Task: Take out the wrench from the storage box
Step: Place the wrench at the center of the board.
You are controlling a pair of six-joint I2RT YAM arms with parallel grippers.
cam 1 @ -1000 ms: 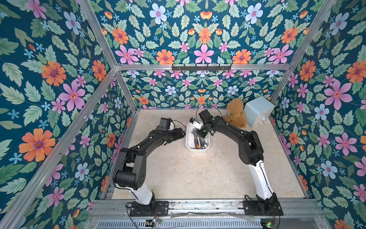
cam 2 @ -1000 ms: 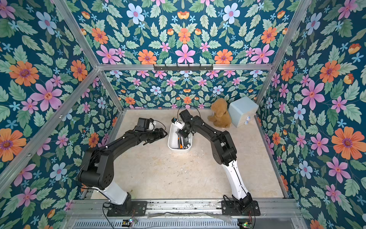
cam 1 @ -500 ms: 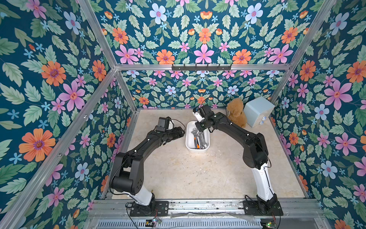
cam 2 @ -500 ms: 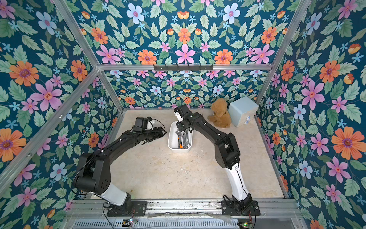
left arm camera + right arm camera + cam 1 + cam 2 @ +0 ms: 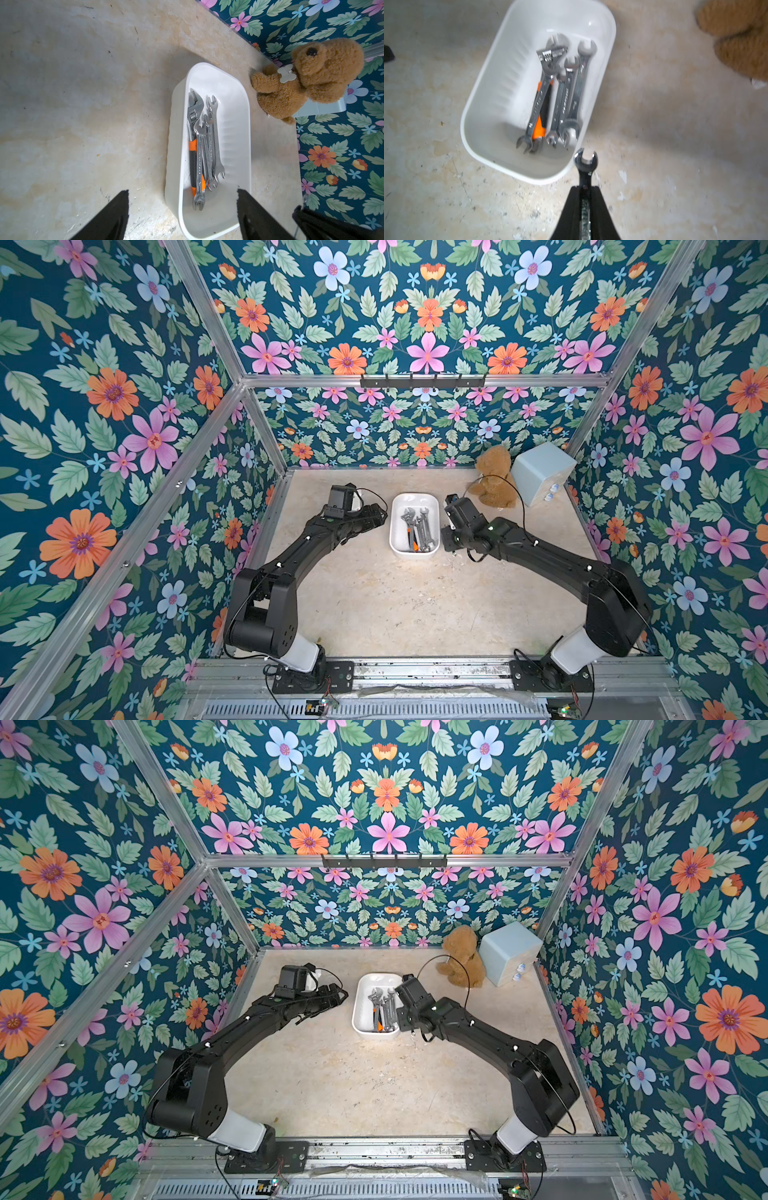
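Note:
I should pull my right gripper back next and lower the wrench onto bare tabletop past the box's near corner [image 5: 453, 582] [image 5: 619, 218] to let go of it there.
The white storage box [image 5: 413, 499] [image 5: 376, 978] sits mid-table, seen in both top views. Inside it lie several silver wrenches [image 5: 209, 145] [image 5: 566, 93] and an adjustable one with an orange-and-black handle [image 5: 193, 145]. My right gripper [image 5: 585, 188] is shut on a silver open-ended wrench [image 5: 585, 161], whose forked head sticks out past the fingertips. It hangs just outside the box's right wall [image 5: 600, 83], above the table. In a top view the right gripper [image 5: 449, 541] points downward. My left gripper [image 5: 181, 192] [image 5: 380, 516] stands open at the box's left side, holding nothing.
A brown plush dog [image 5: 494, 481] sits at the back right beside a pale blue cube-shaped box [image 5: 540, 472]. Floral walls close in the back and both sides. A black hook rail [image 5: 422, 381] runs along the upper back frame.
My right gripper has come up out of the storage box and swung to its right side with a wrench in its grip. The left gripper has stayed nearly where it was, while the arm's elbow has shifted a little to the front.

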